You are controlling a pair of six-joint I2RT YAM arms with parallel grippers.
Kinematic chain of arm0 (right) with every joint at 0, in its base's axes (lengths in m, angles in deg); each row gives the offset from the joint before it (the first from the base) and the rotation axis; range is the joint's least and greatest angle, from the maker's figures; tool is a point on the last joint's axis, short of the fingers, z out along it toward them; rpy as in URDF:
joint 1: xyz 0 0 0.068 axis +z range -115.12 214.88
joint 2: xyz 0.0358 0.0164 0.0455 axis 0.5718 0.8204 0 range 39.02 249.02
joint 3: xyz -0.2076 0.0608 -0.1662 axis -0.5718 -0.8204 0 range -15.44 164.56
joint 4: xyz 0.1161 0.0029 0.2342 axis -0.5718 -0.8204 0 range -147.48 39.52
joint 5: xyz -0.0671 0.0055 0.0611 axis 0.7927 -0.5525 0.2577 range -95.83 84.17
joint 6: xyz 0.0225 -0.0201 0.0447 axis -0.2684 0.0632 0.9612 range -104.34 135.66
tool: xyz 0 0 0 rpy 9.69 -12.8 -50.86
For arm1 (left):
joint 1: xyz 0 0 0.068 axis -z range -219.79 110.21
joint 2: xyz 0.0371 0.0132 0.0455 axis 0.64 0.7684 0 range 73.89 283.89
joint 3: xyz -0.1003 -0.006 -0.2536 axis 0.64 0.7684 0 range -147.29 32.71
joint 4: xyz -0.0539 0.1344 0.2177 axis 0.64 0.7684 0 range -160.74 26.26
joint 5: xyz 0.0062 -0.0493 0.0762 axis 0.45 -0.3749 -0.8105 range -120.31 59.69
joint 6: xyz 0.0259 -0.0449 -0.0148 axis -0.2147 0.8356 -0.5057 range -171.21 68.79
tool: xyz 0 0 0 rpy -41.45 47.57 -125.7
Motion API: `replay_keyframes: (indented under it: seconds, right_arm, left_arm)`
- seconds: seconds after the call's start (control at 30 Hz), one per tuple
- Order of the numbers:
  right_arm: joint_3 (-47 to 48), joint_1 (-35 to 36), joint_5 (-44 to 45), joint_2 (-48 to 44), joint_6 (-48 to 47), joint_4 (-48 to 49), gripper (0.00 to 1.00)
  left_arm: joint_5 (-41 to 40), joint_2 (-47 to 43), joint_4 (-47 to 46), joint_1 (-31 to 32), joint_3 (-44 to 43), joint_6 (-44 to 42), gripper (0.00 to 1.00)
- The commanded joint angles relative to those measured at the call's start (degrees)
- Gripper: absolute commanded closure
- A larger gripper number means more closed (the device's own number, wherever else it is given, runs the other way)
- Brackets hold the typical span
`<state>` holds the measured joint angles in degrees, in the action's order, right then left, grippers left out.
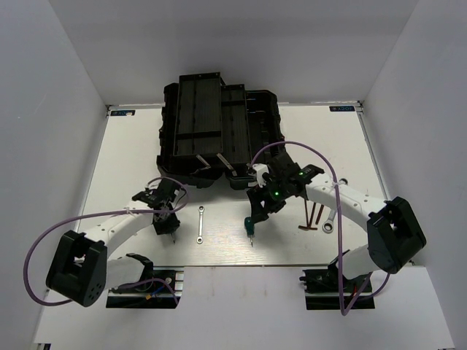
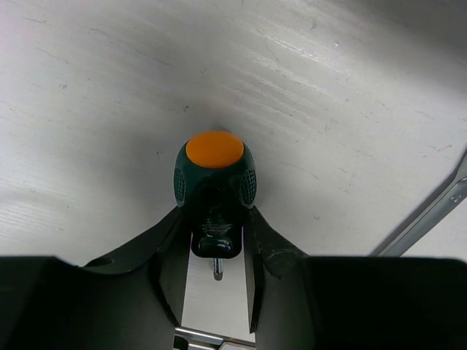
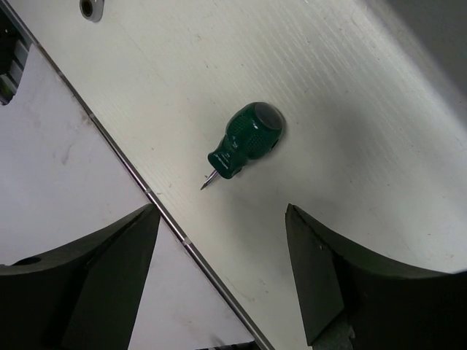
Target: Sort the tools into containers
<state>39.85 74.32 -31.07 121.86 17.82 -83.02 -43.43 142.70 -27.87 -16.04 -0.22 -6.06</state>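
Observation:
My left gripper lifts next, carries the green-handled screwdriver outward over the tray's far half [image 1: 198,106] and releases it, since the toolbox's wide tray stands open and empty.
My left gripper [image 1: 167,223] is shut on a green-handled screwdriver [image 2: 214,175] with an orange end cap, the fingers [image 2: 271,244] pressing its neck, low over the white table. The second green screwdriver [image 1: 250,224] lies on the table, its tip toward the front edge. It also shows in the right wrist view [image 3: 244,146]. My right gripper [image 3: 220,211] is open and empty just above and behind it. The small wrench [image 1: 200,224] lies between the arms. The larger wrench [image 1: 332,222] and the reddish-brown hex keys [image 1: 314,216] lie right of my right gripper [image 1: 264,204]. The black toolbox [image 1: 219,124] lies open at the back.
The table's front edge, a metal strip [image 3: 146,193], runs close under the right gripper. The small wrench's shaft [image 2: 430,219] is just right of the left gripper. White walls enclose the table on three sides.

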Motion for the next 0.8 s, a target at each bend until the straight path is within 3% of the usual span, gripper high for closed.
replay_keyframes:
  seconds: [0.0, 0.03, 0.2, 0.37, 0.63, 0.77]
  right_arm:
    - [-0.4, 0.2, -2.1, -0.1, -0.1, 0.4, 0.24]
    - [-0.6, 0.3, -2.0, 0.2, 0.0, 0.3, 0.24]
    - [-2.0, 1.6, 1.7, 1.1, 1.3, 0.8, 0.24]
    - [-2.8, 3.3, 4.4, 3.6, 4.6, 2.6, 0.24]
    - [0.4, 7.2, 9.3, 8.1, 8.7, 4.1, 0.24]
    - [1.1, 8.5, 9.8, 9.4, 9.3, 4.5, 0.24]
  left_arm:
    - [-0.5, -3.2, 0.8, 0.2, -1.2, 0.6, 0.93]
    - [0.0, -5.3, 1.3, 0.7, -2.0, 0.6, 1.0]
    - [1.1, -12.6, 6.5, 1.8, -10.8, -2.6, 1.0]
    - [3.3, -14.1, 8.8, 2.4, -23.9, -9.6, 1.0]
    - [4.6, -4.6, 10.0, 2.9, -47.8, -17.2, 1.0]
    - [2.6, 2.6, 5.2, 2.9, -54.3, -19.1, 1.0]
